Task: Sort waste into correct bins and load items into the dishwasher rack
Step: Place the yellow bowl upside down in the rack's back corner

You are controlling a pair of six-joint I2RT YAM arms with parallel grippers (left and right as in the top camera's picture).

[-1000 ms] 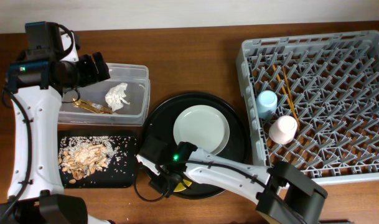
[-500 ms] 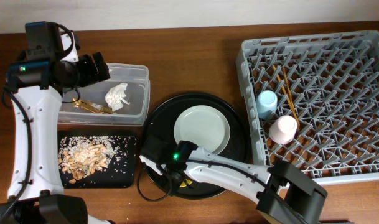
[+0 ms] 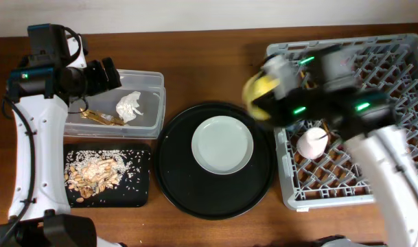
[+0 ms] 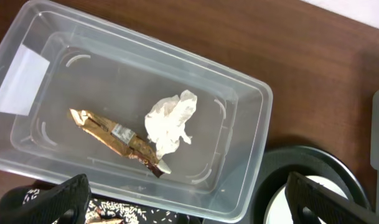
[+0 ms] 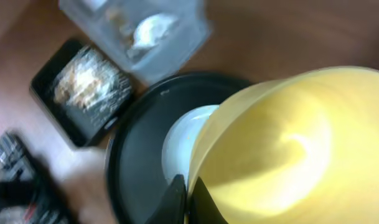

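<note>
I will swing my right gripper outward over the rack's far wires, then tilt it and lower the yellow bowl [image 3: 257, 96]. The pinkish cup [image 3: 311, 143] stands in the near part of the rack.
My right gripper [image 3: 269, 95] is shut on the rim of the yellow bowl [image 3: 257, 96] and holds it in the air by the left edge of the grey dishwasher rack [image 3: 380, 82]. In the right wrist view the bowl [image 5: 282, 143] fills the right half of the frame, its rim pinched in my right gripper [image 5: 188, 199]. The pinkish cup [image 3: 311, 143] stands in the rack. The pale plate [image 3: 222, 144] lies on the round black tray [image 3: 174, 178]. My left gripper [image 4: 192, 211] hangs open over the clear tub [image 4: 251, 130], which holds the napkin [image 4: 170, 121] and the wrapper [image 4: 111, 134].
The shallow black tray [image 3: 141, 195] with food scraps [image 3: 92, 173] sits in front of the clear tub [image 3: 150, 79]. The right arm is motion-blurred and covers part of the rack's left side. Bare wooden table lies behind the round tray.
The right gripper shut on the yellow bowl at the round tray's front edge, then swung up and right with it to the rack's left edge. The left arm stayed still.
</note>
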